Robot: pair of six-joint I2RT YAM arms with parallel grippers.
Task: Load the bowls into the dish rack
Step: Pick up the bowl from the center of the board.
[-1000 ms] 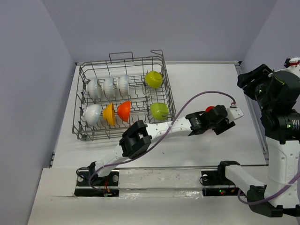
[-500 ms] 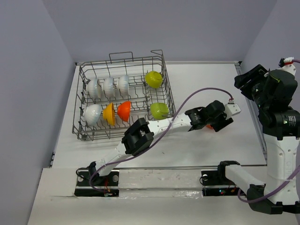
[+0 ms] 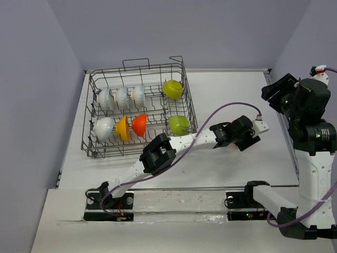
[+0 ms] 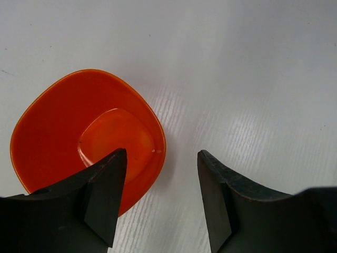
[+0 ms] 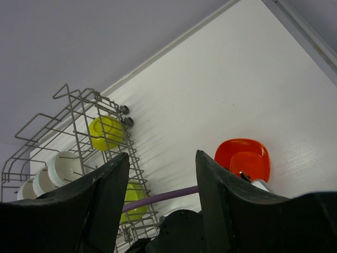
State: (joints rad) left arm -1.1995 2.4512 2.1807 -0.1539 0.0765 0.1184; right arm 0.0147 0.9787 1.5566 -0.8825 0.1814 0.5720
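Note:
My left gripper moves down next and closes its open fingers on the red-orange bowl's near rim (image 4: 164, 152), since that rim lies below, between the two fingers.
A squarish red-orange bowl (image 4: 87, 137) lies upright on the white table; the top view hides it under my left gripper (image 3: 245, 135). That left gripper (image 4: 162, 154) is open and straddles the bowl's near rim, with one finger (image 4: 108, 184) over the inside and the other (image 4: 218, 195) over bare table. The right wrist view also shows this bowl (image 5: 243, 158). The grey wire dish rack (image 3: 93, 113) at the back left holds three white bowls (image 3: 122, 97) in its far row beside a lime green bowl (image 3: 172, 88). Its near row holds white, orange-yellow (image 3: 122, 128), red-orange (image 3: 139, 124) and lime green bowls. My right gripper (image 5: 160, 157) is open, empty and raised high at the right.
The left arm (image 3: 158, 154) reaches diagonally across the table with its purple cable (image 3: 221, 108) looping above it. The right arm's tall column (image 3: 310, 174) stands at the right edge. Walls close in the table behind and on both sides.
My left gripper has shifted a little left and come down over the red-orange bowl, which now hides beneath it in the top view. Its jaws keep the same gap. The right arm has barely drifted.

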